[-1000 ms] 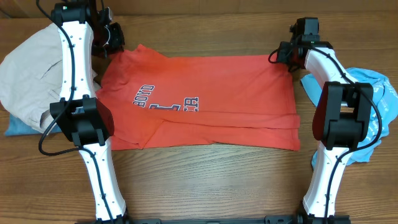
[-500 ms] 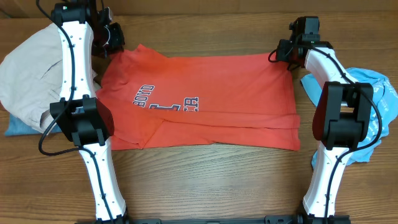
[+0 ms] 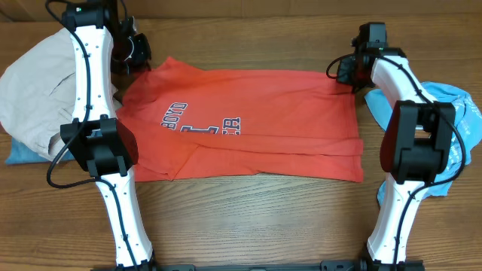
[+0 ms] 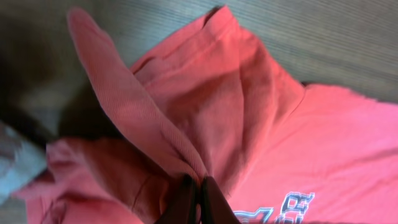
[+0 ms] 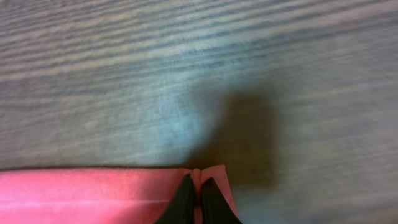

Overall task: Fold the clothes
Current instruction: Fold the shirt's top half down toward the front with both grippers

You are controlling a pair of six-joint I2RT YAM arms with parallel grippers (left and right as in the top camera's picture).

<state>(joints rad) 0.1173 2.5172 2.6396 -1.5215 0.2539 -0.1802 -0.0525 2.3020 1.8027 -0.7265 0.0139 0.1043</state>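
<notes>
My right gripper carries the shirt's hem corner back over the shirt's folded near edge (image 3: 349,156) next and releases it there, since the shirt's far part still lies unfolded.
The red-orange T-shirt (image 3: 248,124) with navy-and-white lettering lies spread on the wooden table, its near edge folded over. My left gripper (image 3: 138,53) is at the shirt's far left corner, shut on a pinch of its cloth (image 4: 161,143), which rises in a ridge from the jaws (image 4: 198,186). My right gripper (image 3: 348,69) is at the far right corner, shut on the shirt's hem corner (image 5: 208,174), with the jaws (image 5: 196,186) pinching a small fold. The sky-blue shirt (image 3: 459,113) lies crumpled at the right, behind my right arm.
Beige trousers (image 3: 34,86) are piled at the far left, with a bit of blue cloth (image 3: 19,154) under them. Bare wooden table (image 3: 263,218) runs along the front and beyond the shirt at the back.
Both grippers have shifted slightly toward the front with their shirt corners. The shirt's far edge is drawn a little tauter.
</notes>
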